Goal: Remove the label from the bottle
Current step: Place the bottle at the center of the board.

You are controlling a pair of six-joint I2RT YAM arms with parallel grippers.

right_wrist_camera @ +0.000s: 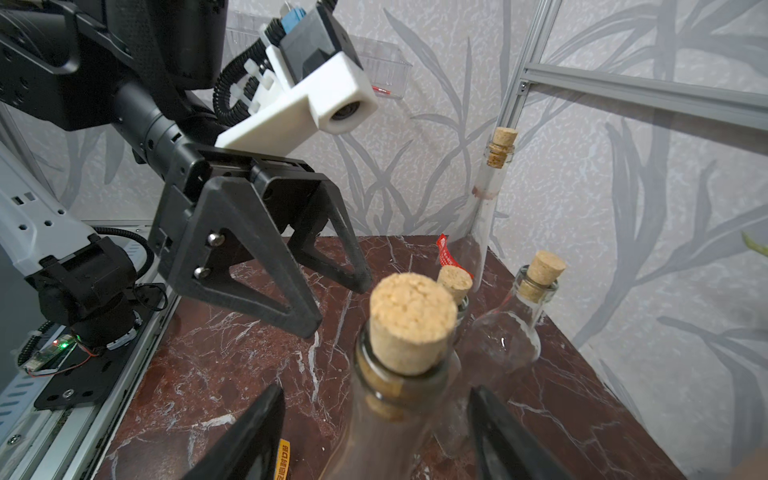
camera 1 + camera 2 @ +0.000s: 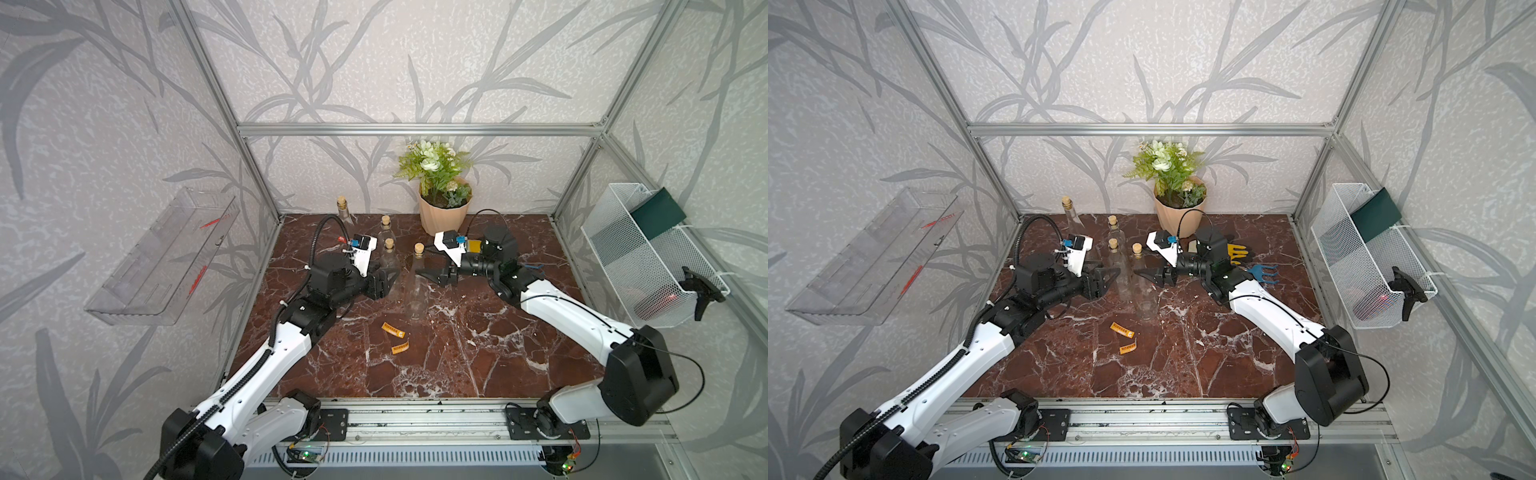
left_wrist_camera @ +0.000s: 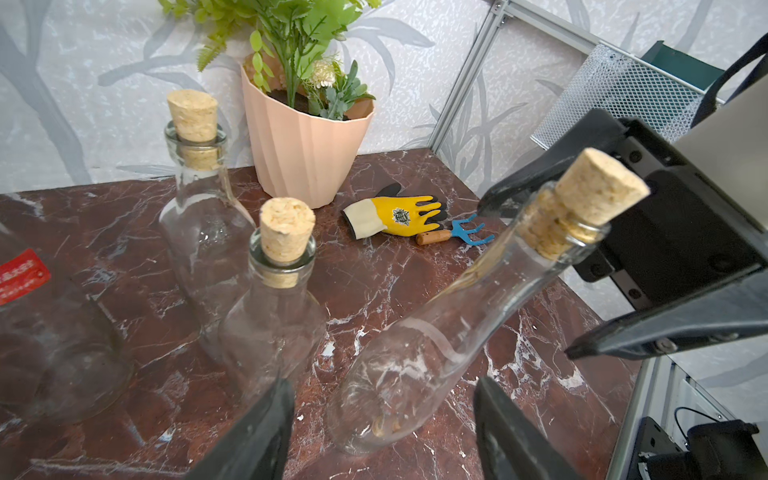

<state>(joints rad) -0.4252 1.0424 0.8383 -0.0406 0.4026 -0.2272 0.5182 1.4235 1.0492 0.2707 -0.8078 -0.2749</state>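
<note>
Next, my open left gripper turns and comes across onto the corked neck [image 2: 418, 261] [image 3: 505, 270] to close there, as a gap separates it from the nearest bottle.
Several clear cork-stoppered bottles stand at the back of the marble table. The nearest bottle [image 2: 417, 286] [image 2: 1144, 291] carries no label. My right gripper [image 2: 424, 274] [image 1: 374, 432] is open, its fingers on either side of this bottle's neck [image 1: 395, 399] with a gap on both sides. My left gripper [image 2: 390, 277] [image 3: 382, 419] is open too, facing the bottle's body [image 3: 415, 353] from the left without touching it. Two yellow label strips [image 2: 392, 330] [image 2: 400, 347] lie flat in front of the bottle. A tall bottle [image 2: 343, 214] at the back left still wears a red label [image 3: 20, 276].
A peach pot with a plant [image 2: 442, 214] stands at the back. A yellow glove [image 2: 1236, 252] and a small blue rake [image 2: 1264, 274] lie behind my right arm. A white mesh basket [image 2: 648, 257] hangs on the right wall and a clear shelf [image 2: 166, 257] on the left wall.
</note>
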